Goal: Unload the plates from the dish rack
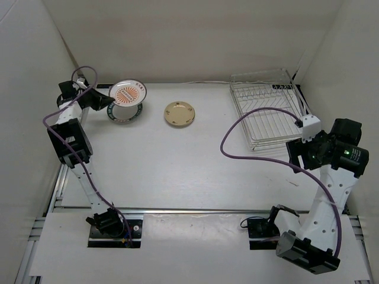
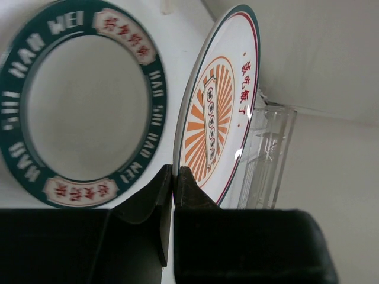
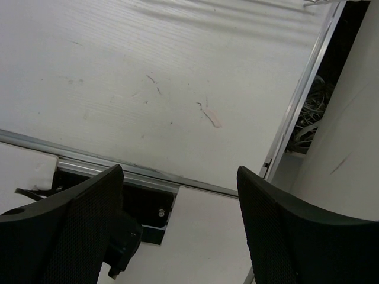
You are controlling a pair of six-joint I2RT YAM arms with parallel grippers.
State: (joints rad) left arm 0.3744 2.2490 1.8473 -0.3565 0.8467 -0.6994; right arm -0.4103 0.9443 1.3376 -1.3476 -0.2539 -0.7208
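The lettered-rim plate lies flat and empty below my left gripper. The left gripper lowers the sunburst plate onto the lettered-rim plate's white middle [image 1: 124,112] [image 2: 87,107] next and releases the sunburst plate's rim.
My left gripper [image 1: 108,101] is shut on the rim of the sunburst plate [image 1: 127,92] and holds it tilted above the lettered-rim plate [image 1: 125,112] at the far left of the table. In the left wrist view the gripper [image 2: 174,177] pinches the sunburst plate [image 2: 216,112] edge-on, with the lettered-rim plate [image 2: 89,100] flat below it. The tan plate [image 1: 179,113] lies flat at the far middle. The wire dish rack [image 1: 269,106] stands at the far right with no plates in it. My right gripper [image 3: 180,195] is open and empty, near the rack's near right corner [image 1: 308,148].
White walls close in the table at the back and both sides. A purple cable [image 1: 249,139] loops from the right arm over the table beside the rack. A metal rail [image 1: 207,210] runs along the near edge by both arm bases.
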